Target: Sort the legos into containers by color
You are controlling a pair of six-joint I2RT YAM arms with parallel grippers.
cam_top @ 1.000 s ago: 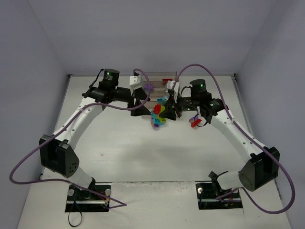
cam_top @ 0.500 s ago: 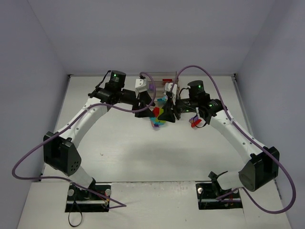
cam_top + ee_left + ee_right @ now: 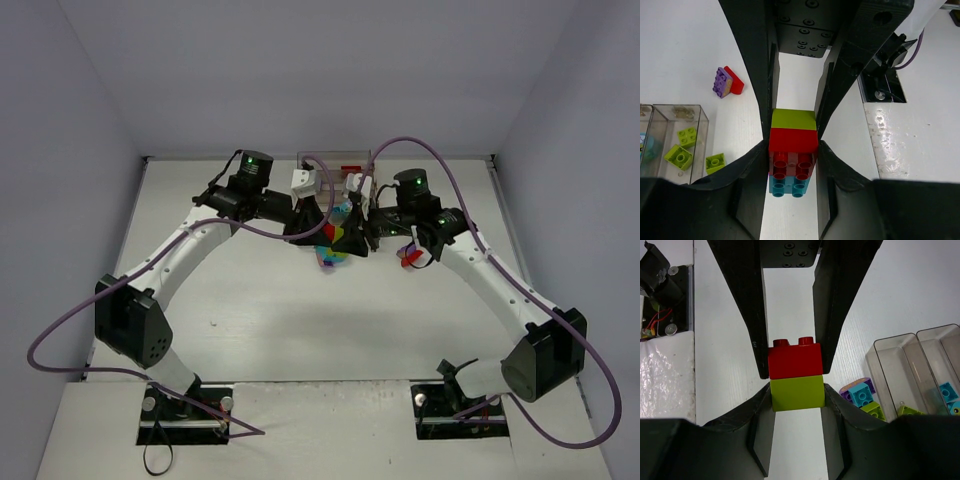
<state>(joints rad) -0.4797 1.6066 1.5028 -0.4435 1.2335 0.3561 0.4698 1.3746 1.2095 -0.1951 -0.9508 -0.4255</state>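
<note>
My left gripper draws outward over the farthest tray next and lowers to release its red brick, since a red brick already lies in that tray.
A stack of legos hangs between both grippers: a lime green brick (image 3: 793, 119), a red brick (image 3: 793, 142) and a teal brick (image 3: 788, 184). My left gripper (image 3: 792, 150) is shut on the red brick (image 3: 794, 360). From the opposite side my right gripper (image 3: 797, 390) is shut on the lime green brick (image 3: 797, 392). In the top view the two grippers meet over the stack (image 3: 337, 234), just in front of the containers (image 3: 335, 160). Clear trays (image 3: 701, 142) hold loose lime green bricks (image 3: 679, 156); other trays (image 3: 892, 367) hold teal bricks (image 3: 946, 390).
A purple and red pair (image 3: 726, 81) lies on the table, also seen right of the grippers as the pair (image 3: 408, 256). One lime brick (image 3: 715, 162) sits beside a tray. A purple, teal and lime cluster (image 3: 861, 394) lies by the trays.
My left gripper has moved right toward the right gripper and shut on the red brick of the stack. The right gripper has stayed put, holding the lime green brick.
</note>
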